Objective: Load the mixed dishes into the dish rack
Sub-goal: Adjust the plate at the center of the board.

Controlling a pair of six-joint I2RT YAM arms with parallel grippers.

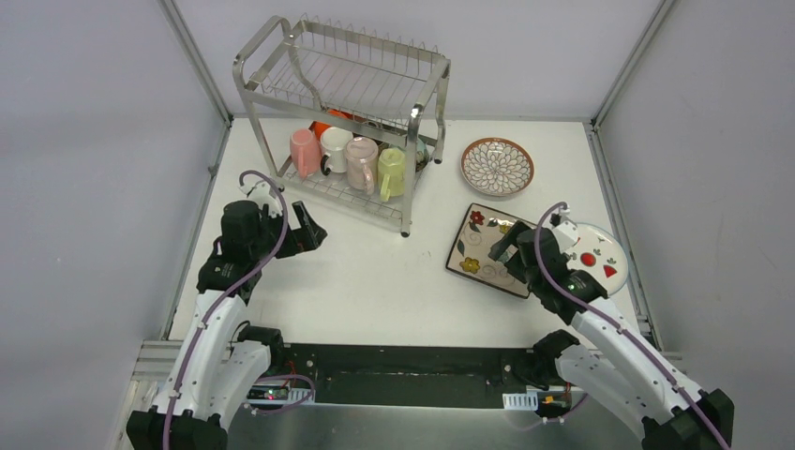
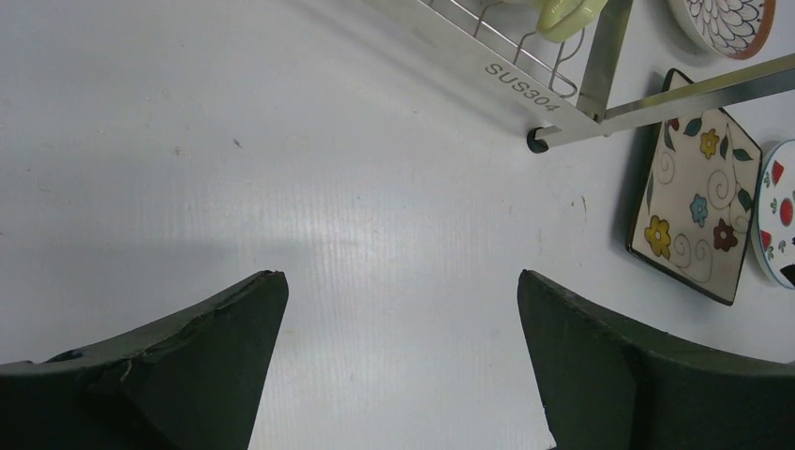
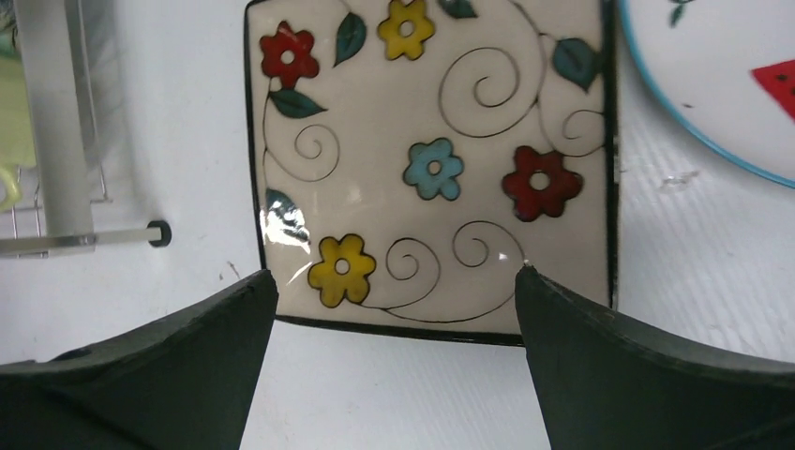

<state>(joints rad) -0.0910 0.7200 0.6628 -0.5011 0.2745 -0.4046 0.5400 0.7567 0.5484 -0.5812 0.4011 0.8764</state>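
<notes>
The right gripper comes down, tilts and closes on the square plate's edge facing it next, since bare table leaves finger room near the white plate.
The steel dish rack stands at the back. Its lower shelf holds a pink mug, a white mug, another pink mug and a yellow-green mug; an orange bowl shows behind them. The brown-rimmed petal plate, the square floral plate and the white red-marked plate lie flat on the table at the right. My right gripper is open and empty above the square plate's near edge. My left gripper is open and empty over bare table in front of the rack.
Grey enclosure walls stand on the left, right and back. The rack's front right leg stands between the two arms. The white plate lies close to the table's right edge.
</notes>
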